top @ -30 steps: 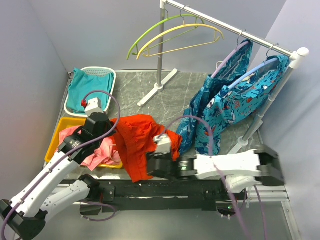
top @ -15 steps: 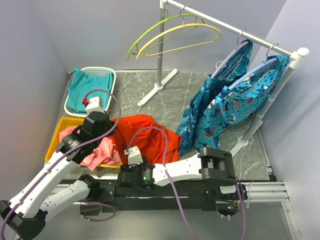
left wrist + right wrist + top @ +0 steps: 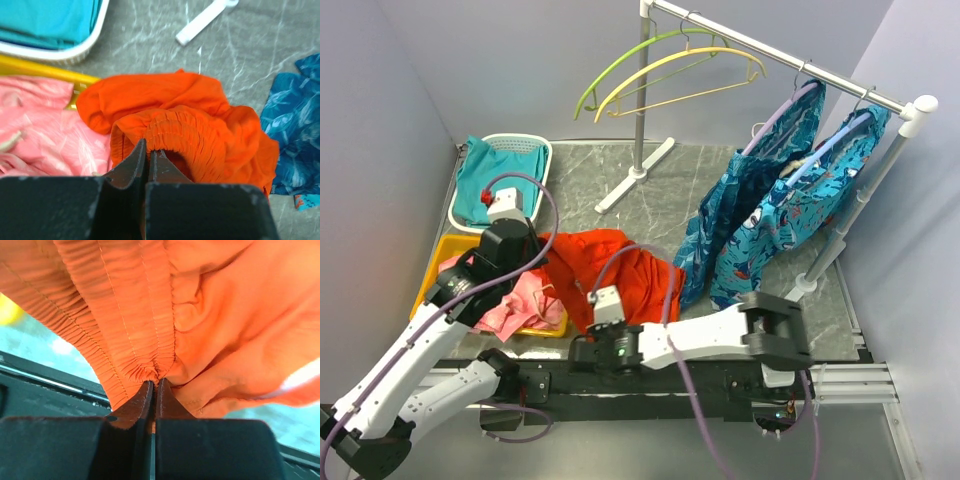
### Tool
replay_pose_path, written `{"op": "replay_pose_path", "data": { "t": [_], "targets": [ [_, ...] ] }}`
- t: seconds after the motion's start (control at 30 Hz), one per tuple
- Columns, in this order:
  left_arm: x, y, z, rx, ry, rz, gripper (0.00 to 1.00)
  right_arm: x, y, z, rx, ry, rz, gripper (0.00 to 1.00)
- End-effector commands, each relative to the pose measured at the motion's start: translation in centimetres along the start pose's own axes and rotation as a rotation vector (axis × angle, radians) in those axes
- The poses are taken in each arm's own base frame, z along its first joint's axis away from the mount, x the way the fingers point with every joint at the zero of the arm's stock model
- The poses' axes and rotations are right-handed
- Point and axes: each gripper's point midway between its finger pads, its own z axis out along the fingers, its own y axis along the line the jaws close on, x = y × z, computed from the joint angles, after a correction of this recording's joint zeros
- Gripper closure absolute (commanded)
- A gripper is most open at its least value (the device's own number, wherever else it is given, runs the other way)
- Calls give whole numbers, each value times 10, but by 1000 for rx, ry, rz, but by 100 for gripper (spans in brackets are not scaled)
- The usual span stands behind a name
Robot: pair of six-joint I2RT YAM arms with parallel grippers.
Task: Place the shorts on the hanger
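My left gripper will lift the gathered waistband next, lower it beside the yellow bin and open to spread the shorts.
The red-orange shorts (image 3: 625,272) lie bunched on the grey table between my two arms. My left gripper (image 3: 148,150) is shut on the gathered elastic waistband of the shorts (image 3: 200,120), at the bunch's left side next to the pink cloth. At the near edge of the shorts (image 3: 200,315), my right gripper (image 3: 154,383) is shut on another fold of the waistband. From above, the right gripper (image 3: 608,308) sits over that near edge, its fingertips hidden by the gripper itself. The yellow hanger (image 3: 680,62) hangs bare on the rail at the back.
A lime-green hanger (image 3: 620,68) hangs beside the yellow one. Teal patterned garments (image 3: 770,210) hang on the rail's right end, reaching the table. At the left are a yellow bin (image 3: 430,280) holding pink cloth (image 3: 520,300) and a white basket (image 3: 520,142).
My right arm has swung left along the near edge and its gripper has shut on the waistband. The left gripper has stayed shut on the shorts.
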Motion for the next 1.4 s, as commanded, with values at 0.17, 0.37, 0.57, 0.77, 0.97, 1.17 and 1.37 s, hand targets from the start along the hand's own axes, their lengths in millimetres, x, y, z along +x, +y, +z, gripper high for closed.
{"op": "replay_pose_path", "data": {
  "t": [0.17, 0.37, 0.57, 0.77, 0.97, 1.17, 1.37],
  "targets": [
    [-121, -59, -81, 308, -270, 84, 99, -157, -88, -134, 18, -363, 240, 100],
    [-187, -104, -147, 542, -368, -33, 99, -260, -120, -216, -214, -545, 362, 100],
    [-192, -102, -135, 473, -324, -183, 99, -292, -152, -246, -278, -613, 457, 100],
    [-96, -58, -38, 194, -157, -157, 99, -255, -144, -210, -249, -512, 446, 100],
    [-5, -20, 36, 158, 50, -185, 99, -176, -110, -138, -309, -329, 481, 100],
    [-2, -38, 47, 311, 112, -136, 90, -117, -80, -80, -319, -191, 501, 100],
    [-95, -57, -9, 378, -109, 30, 34, -108, -73, -56, -249, -171, 460, 100]
  ]
}}
